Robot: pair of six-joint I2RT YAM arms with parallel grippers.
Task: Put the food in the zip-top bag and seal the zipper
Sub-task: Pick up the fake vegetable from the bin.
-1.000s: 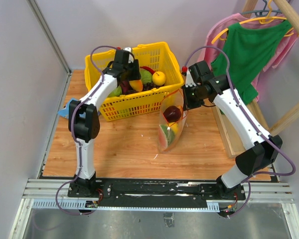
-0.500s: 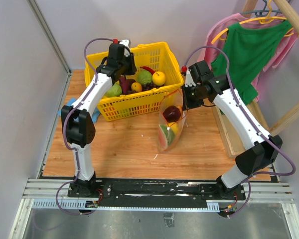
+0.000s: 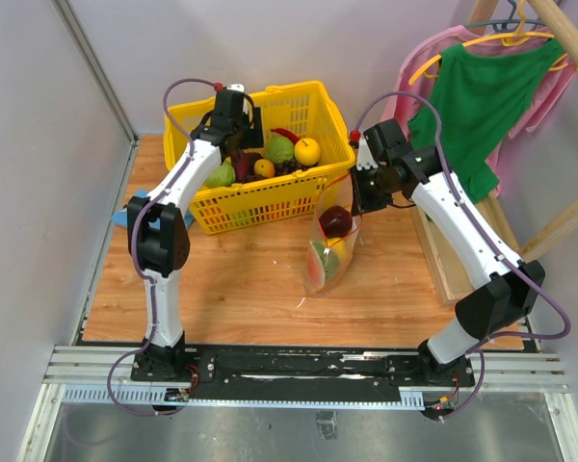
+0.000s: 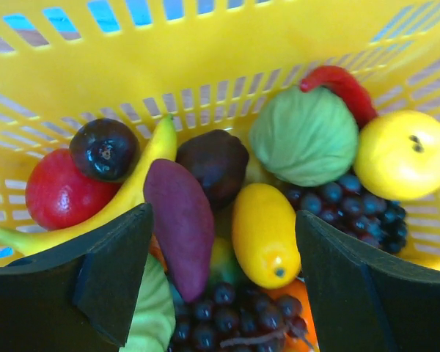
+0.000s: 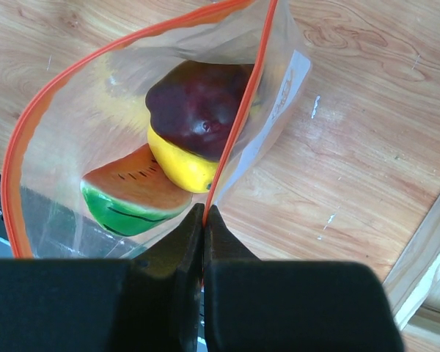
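Observation:
I will next move the open fingers of my left gripper down and to the left in the wrist view, around the long purple fruit, which lies uncovered.
The clear zip-top bag hangs upright on the wooden table with its mouth wide open. My right gripper is shut on the red-orange zipper strip at the bag's rim. Food lies inside: a watermelon slice, a yellow oval fruit and a dark purple piece. My left gripper hangs open inside the yellow basket, empty, above a yellow fruit and a purple one. In the top view the left gripper is over the basket's far left and the right gripper is above the bag.
The basket stands at the back of the table, filled with a green cabbage, grapes, a banana and other toy fruits. Green and pink clothes hang on a wooden rack at the right. A wall borders the left side.
My left gripper pulled back from the middle of the fruit pile toward the basket's far left, empty, its jaws now wide. The right gripper and the bag stayed put.

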